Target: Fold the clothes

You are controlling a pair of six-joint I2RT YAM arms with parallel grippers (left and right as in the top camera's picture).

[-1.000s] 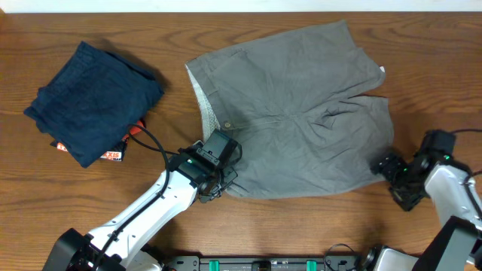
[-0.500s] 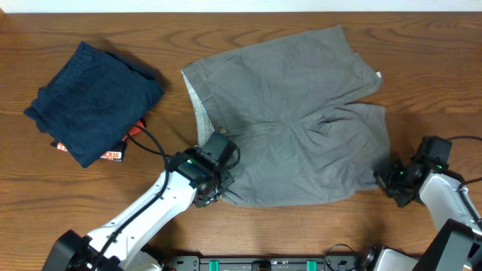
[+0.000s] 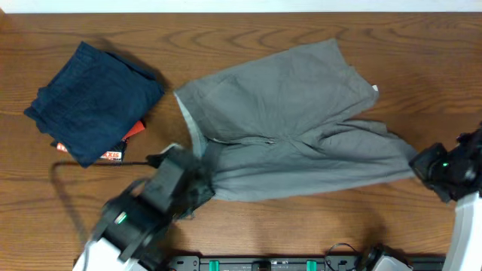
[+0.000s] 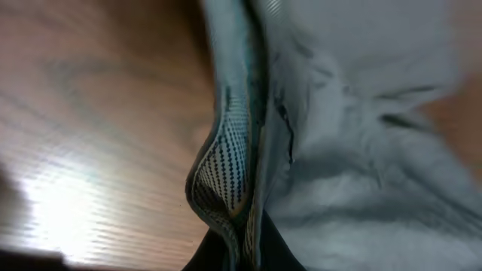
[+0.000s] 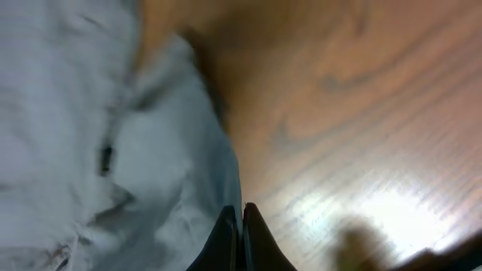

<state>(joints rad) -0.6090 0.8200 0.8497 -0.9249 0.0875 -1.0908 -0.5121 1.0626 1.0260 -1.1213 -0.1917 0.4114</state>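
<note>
The far waistband corner (image 3: pixel 181 96) lies outward of my left gripper, which needs to carry the pinched waistband corner outward onto it and release, doubling the spread trousers.
The clothes are grey-olive trousers (image 3: pixel 286 113), stretched across the middle of the table. My left gripper (image 3: pixel 200 183) is shut on the near-left waistband corner; its arm is blurred. In the left wrist view the checked inner lining (image 4: pixel 226 158) of the waistband is pinched between the dark fingertips of that gripper (image 4: pixel 242 239). My right gripper (image 3: pixel 419 163) is shut on the hem of the near leg at the far right. The right wrist view shows the grey cloth (image 5: pixel 151 173) running into this gripper's (image 5: pixel 242 216) closed tips, with bare wood beside it.
A folded navy-blue garment (image 3: pixel 94 102) lies at the left, over a small red and black item (image 3: pixel 120 148). The wooden table (image 3: pixel 339 218) shows in front of the trousers and at the far right. A black cable (image 3: pixel 71 214) trails by the left arm.
The right gripper closed on the leg hem and drew it rightward. The left arm lifted the waistband corner up. The trousers went from lying loose to stretched between the two grippers.
</note>
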